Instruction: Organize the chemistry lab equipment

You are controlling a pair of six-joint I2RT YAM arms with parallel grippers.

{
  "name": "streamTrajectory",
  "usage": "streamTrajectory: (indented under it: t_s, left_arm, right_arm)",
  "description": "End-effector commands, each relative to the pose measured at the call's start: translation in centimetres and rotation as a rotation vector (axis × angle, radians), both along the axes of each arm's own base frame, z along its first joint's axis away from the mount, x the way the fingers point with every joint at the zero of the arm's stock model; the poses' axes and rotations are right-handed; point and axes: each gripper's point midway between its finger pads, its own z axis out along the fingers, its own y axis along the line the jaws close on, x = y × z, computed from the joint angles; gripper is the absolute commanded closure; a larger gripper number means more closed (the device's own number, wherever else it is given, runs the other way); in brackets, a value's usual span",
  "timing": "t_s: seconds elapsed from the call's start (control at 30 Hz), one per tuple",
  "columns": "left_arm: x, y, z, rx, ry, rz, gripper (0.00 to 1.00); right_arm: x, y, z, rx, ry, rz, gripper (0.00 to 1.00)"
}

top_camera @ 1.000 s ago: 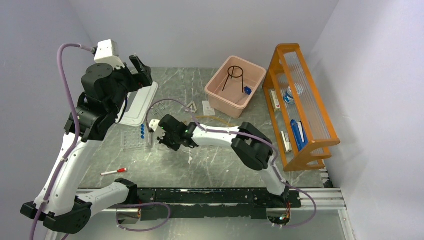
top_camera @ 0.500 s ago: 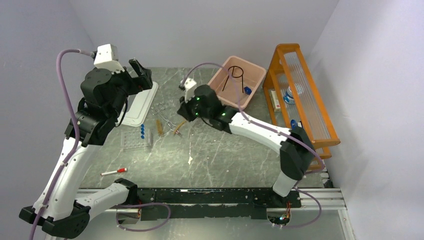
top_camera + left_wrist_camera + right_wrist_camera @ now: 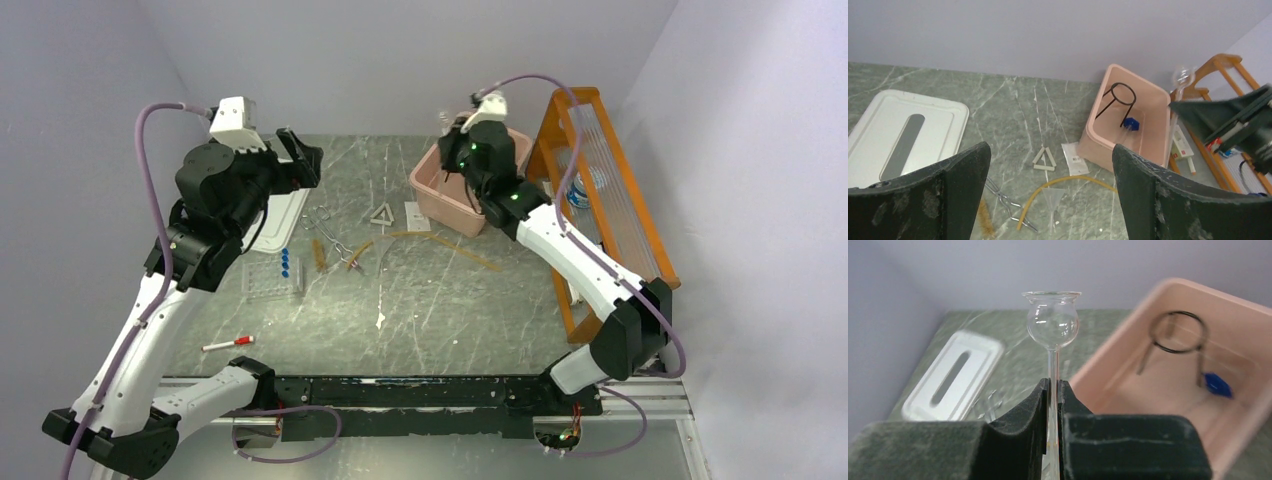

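Observation:
Open floor (image 3: 460, 190) (image 3: 1180, 400) shows beside the blue-capped piece. Next, my right gripper shifts toward the shelf, tilts down and lowers the stem into the pink bin there.
My right gripper (image 3: 1053, 382) is shut on the stem of a clear glass tube with a round bulb (image 3: 1053, 322), held upright over the near left rim of the pink bin (image 3: 437, 195). The bulb also shows in the left wrist view (image 3: 1183, 76). In the bin stand a black wire ring (image 3: 1122, 92) and a blue-capped piece (image 3: 1131, 123). My left gripper (image 3: 1049, 147) is open and empty, high above the table. Below it lie the white triangle (image 3: 1044, 160), amber tubing (image 3: 1048, 186), a clear funnel (image 3: 1055, 197), metal tongs (image 3: 1003, 197) and the brown brush (image 3: 984, 220). Blue-capped tubes (image 3: 285, 263) stand in a clear rack.
A white lid (image 3: 903, 135) lies at the back left. A white packet (image 3: 1073, 157) lies beside the bin. The orange wooden shelf (image 3: 610, 200) stands at the right. A red-capped marker (image 3: 228, 343) lies near the front left.
My right arm has swung from the table's middle up and right to the pink bin, carrying the glass tube. My left gripper has shifted slightly right.

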Motion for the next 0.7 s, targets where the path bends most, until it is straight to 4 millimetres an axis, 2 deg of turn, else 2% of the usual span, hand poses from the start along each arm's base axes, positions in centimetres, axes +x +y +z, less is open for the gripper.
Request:
streamTrajectory:
  t_s: [0.0,0.07,0.23,0.4,0.5,0.67]
  left_arm:
    - [0.1,-0.9,-0.5,-0.001,-0.007,-0.042,0.06]
    - [0.3,-0.8,-1.5,0.007,0.020,-0.033,0.06]
    - [0.6,-0.9,-2.8,0.019,0.057,-0.030,0.06]
    - [1.0,-1.1,-3.7,0.018,0.082,-0.027,0.06]
    - [1.1,-1.2,-3.8,0.017,0.093,-0.027,0.06]
    - [1.1,-0.5,-5.3,0.057,0.118,0.004,0.06]
  right_arm:
    - [3.0,-8.5,-1.2,0.137,0.120,-0.429,0.94]
    - [3.7,-10.3,-2.4,0.143,0.149,-0.515,0.95]
    - [5.7,-12.8,-4.5,0.107,0.166,-0.641,0.96]
    - [8.2,-13.5,-8.7,0.034,0.231,-0.671,0.95]
    - [9.4,-13.7,-10.5,0.008,0.262,-0.688,0.95]
    - [10.9,-14.4,-13.9,-0.048,0.329,-0.719,0.95]
